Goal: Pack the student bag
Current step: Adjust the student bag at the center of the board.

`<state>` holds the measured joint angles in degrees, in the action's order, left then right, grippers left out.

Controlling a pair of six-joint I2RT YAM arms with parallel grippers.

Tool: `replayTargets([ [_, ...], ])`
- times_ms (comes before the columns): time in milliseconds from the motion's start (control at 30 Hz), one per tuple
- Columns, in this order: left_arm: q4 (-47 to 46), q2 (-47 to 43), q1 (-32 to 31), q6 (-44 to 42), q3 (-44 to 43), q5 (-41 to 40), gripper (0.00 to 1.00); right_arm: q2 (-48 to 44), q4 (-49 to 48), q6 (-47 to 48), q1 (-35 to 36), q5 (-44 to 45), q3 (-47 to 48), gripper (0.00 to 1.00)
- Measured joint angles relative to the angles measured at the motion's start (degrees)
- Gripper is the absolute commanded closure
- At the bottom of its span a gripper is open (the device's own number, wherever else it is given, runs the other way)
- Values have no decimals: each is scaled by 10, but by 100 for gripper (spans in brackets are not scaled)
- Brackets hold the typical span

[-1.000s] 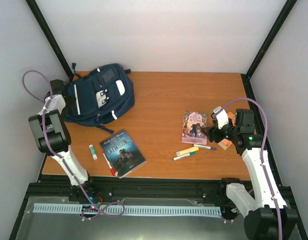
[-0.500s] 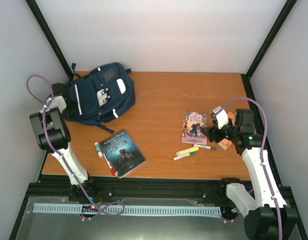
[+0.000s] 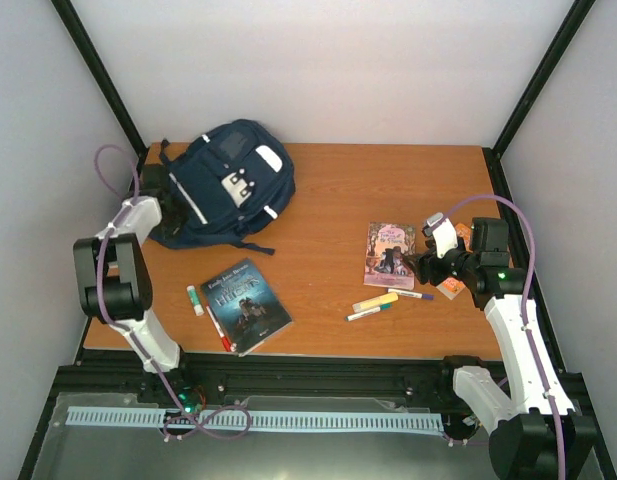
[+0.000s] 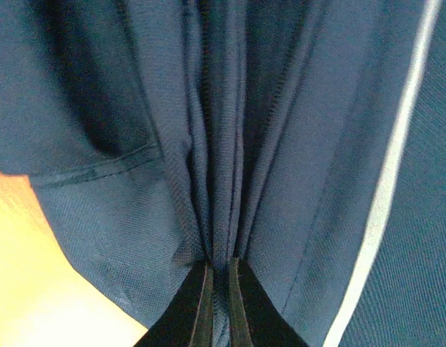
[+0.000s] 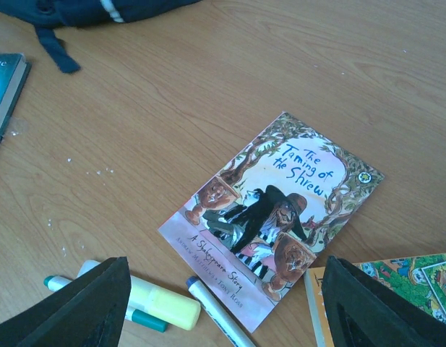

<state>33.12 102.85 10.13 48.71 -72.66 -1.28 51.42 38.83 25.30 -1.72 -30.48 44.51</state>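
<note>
My left gripper will first pull the bag to the right in the top view, bringing its fold toward the table's middle (image 3: 313, 235), as the bag lies slanted near a table corner.
The student bag (image 3: 228, 185), a large navy backpack with white stripes, lies at the table's back left. My left gripper (image 3: 160, 188) is at its left side. In the left wrist view the jaws (image 4: 219, 278) are shut on a bunched fold of the bag's navy fabric (image 4: 280, 144). My right gripper (image 3: 426, 264) hovers open at the right, above the pink book (image 3: 389, 254). The right wrist view shows that book (image 5: 273, 217) between the wide-apart fingers (image 5: 85, 303), with nothing held. A corner of the bag (image 5: 100, 9) shows at the top left of that view.
A dark book (image 3: 246, 304) lies near the front left with a red pen (image 3: 218, 330) and a glue stick (image 3: 194, 300) beside it. A yellow highlighter (image 3: 375, 301), green marker (image 3: 368, 313) and purple-tipped pen (image 3: 412, 294) lie by the pink book. An orange book (image 3: 451, 288) lies under the right arm.
My left gripper has shut on the bag's fabric, and the bag has shifted right and toward the back with the left arm. The right arm has not moved.
</note>
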Motion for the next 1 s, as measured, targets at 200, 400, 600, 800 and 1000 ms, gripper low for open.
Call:
replayTargets([
  [200,-2,-103,-112,84,70,18,99,1,0,2,0,-1,0,25],
  [400,-12,-117,-225,150,51,8,99,3,0,3,0,-1,0,25],
  [600,-16,-58,-314,191,-15,-3,99,3,0,3,0,-1,0,25],
  [800,-24,6,-413,217,-92,-18,95,3,0,3,0,0,0,25],
  [1000,-44,49,-491,198,-147,21,52,4,0,3,0,0,0,25],
])
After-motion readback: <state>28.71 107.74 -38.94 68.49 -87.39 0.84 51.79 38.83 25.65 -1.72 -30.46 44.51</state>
